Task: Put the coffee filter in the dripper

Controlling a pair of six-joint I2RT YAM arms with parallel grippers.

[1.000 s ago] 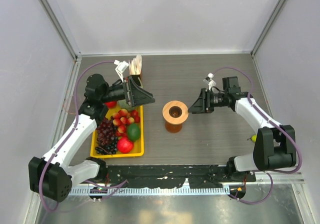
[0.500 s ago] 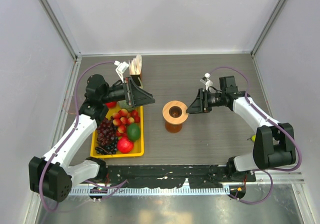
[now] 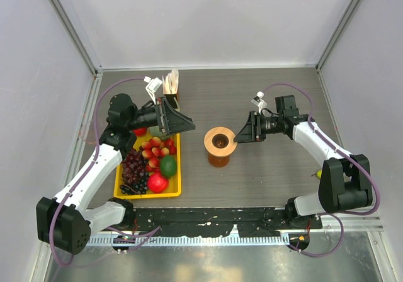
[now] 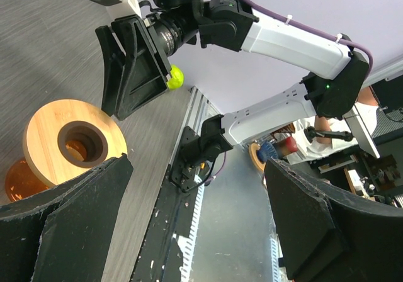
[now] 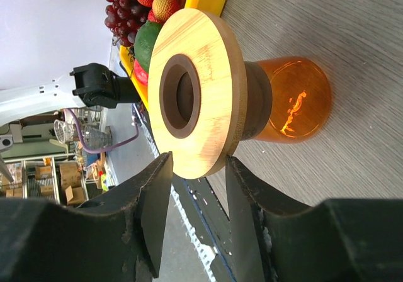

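I need to swing my left gripper past the tray and down next, because the tabletop by the wall is below it and to its left in the top view.
The dripper (image 3: pixel 220 141) has a tan wooden ring collar and a dark centre hole, and it sits on an amber glass jug (image 3: pixel 218 161) at mid-table. It also shows in the left wrist view (image 4: pixel 47 137) and the right wrist view (image 5: pixel 214 87). My right gripper (image 3: pixel 238 134) is partly closed at the dripper's right side. In its wrist view (image 5: pixel 198 162) the jaws stand either side of the collar's edge without closing on it. My left gripper (image 3: pixel 186 123) is open and empty (image 4: pixel 198 169), left of the dripper. No single coffee filter shows.
A yellow tray (image 3: pixel 179 162) of fruit lies left of the dripper, under my left arm. An upright bundle of cream papers in a dark box (image 3: pixel 170 84) stands behind it. A small yellow-green pear (image 3: pixel 319 174) lies near the right arm's base. Walls enclose the table.
My right gripper has moved left, up to the dripper's collar. My left arm has not moved.
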